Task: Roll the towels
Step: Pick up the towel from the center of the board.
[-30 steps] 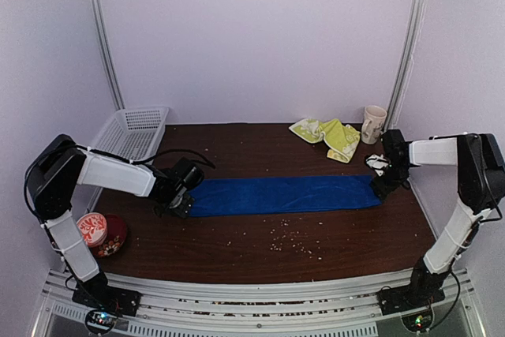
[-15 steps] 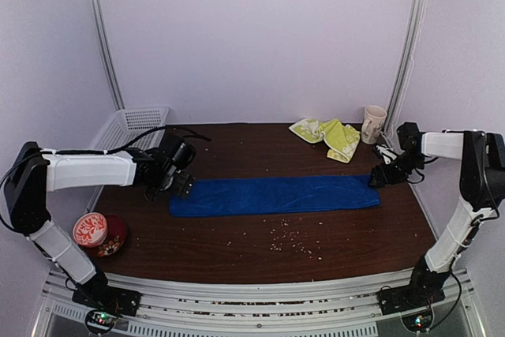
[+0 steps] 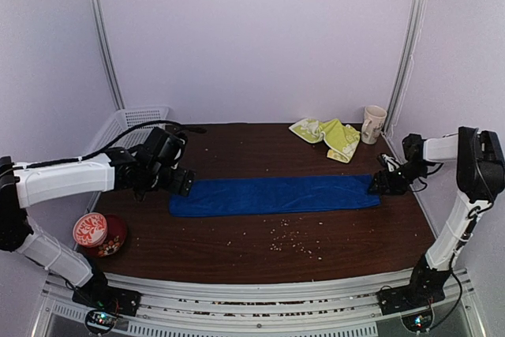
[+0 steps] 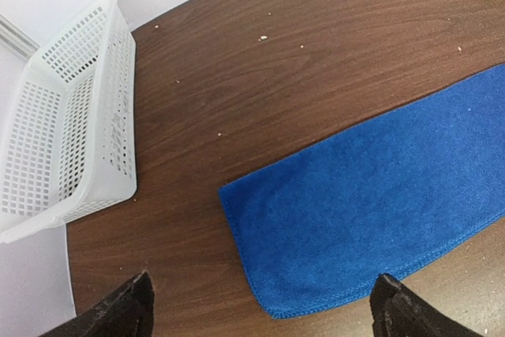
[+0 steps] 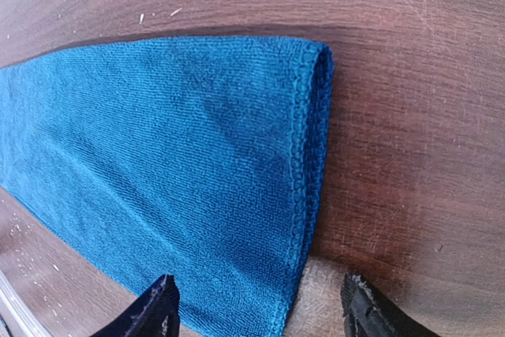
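Note:
Next, my right gripper stays low at the towel's end and closes on the hem, since the raised edge already runs between its spread fingers.
The blue towel (image 3: 276, 195) lies flat as a long strip across the middle of the table. My left gripper (image 3: 181, 183) hovers open over its left end, and the left wrist view shows that end (image 4: 379, 203) between and beyond the spread fingers of the gripper (image 4: 264, 315), which holds nothing. My right gripper (image 3: 382, 185) is low at the towel's right end, open. In the right wrist view the gripper (image 5: 260, 312) straddles the hemmed, folded edge (image 5: 304, 155). The yellow-green towel (image 3: 327, 136) lies crumpled at the back right, away from both grippers.
A white basket (image 3: 130, 132) stands at the back left, also seen in the left wrist view (image 4: 71, 132). A mug (image 3: 373, 124) stands by the yellow-green towel. A red bowl (image 3: 99, 230) sits at the front left. Crumbs (image 3: 292, 242) are scattered in front of the blue towel.
The left arm swung back and stretched out, and the towel's left end now lies uncovered. The right gripper shifted a little right and settled at the towel's right end.

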Controlling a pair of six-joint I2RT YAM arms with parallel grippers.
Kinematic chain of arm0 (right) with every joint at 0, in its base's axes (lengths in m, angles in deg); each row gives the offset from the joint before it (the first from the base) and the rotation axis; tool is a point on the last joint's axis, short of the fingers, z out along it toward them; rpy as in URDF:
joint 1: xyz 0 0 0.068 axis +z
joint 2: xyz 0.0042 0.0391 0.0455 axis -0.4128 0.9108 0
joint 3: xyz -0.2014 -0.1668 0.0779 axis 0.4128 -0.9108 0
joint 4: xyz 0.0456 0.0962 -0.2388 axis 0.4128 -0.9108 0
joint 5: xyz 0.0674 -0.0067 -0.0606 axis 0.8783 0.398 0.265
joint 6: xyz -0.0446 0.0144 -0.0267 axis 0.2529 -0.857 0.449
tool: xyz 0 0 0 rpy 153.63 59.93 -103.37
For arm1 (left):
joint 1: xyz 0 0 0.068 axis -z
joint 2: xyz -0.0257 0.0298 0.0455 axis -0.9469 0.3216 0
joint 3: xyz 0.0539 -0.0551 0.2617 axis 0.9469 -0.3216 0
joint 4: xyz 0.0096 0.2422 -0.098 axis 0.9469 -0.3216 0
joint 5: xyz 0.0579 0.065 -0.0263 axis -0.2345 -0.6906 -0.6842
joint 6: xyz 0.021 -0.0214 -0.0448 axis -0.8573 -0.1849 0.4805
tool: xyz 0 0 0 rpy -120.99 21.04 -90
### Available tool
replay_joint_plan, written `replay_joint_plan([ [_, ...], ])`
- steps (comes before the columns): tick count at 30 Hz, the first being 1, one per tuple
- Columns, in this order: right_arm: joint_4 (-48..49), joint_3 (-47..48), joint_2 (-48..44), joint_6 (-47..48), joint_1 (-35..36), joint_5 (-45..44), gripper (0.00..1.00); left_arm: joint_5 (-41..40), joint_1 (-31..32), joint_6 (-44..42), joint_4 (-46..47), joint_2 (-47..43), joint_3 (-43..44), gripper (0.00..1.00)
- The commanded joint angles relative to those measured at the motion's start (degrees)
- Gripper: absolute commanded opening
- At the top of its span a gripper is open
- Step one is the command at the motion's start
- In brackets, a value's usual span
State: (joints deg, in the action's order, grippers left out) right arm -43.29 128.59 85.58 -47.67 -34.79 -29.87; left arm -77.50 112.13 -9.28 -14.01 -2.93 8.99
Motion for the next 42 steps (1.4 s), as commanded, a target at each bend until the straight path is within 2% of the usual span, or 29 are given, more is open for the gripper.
replay_joint_plan([
  [1, -1.1, -2.4, 1.0, -1.8, -0.5, 0.9, 0.69, 0.3, 0.2, 0.7, 0.5, -1.8, -0.8, 0.98],
  [11, 2.5, -6.8, -2.1, -6.1, -0.6, 2.8, 0.64, -0.7, 0.6, 1.7, 1.1, -1.7, -0.6, 0.98],
  [21, 3.7, -7.0, 1.8, -7.5, -0.6, 3.0, 0.56, -1.1, 1.8, 2.6, 1.7, -0.5, 0.5, 0.98],
  [28, 4.6, -7.4, 3.2, -8.1, -0.5, 3.0, 0.44, -1.7, 2.7, 3.0, 1.7, 0.2, 1.5, 0.98],
  [29, 4.6, -7.4, 3.3, -8.1, -0.5, 3.0, 0.39, -1.9, 2.8, 3.1, 1.7, 0.3, 1.5, 0.98],
  [38, 4.8, -6.8, 4.1, -8.6, -0.4, 2.3, 0.26, -2.1, 3.6, 3.5, 1.7, 0.4, 1.9, 0.98],
  [42, 4.9, -6.3, 3.9, -8.6, -0.4, 1.5, 0.14, -2.1, 4.0, 3.5, 1.7, 0.7, 2.2, 0.98],
])
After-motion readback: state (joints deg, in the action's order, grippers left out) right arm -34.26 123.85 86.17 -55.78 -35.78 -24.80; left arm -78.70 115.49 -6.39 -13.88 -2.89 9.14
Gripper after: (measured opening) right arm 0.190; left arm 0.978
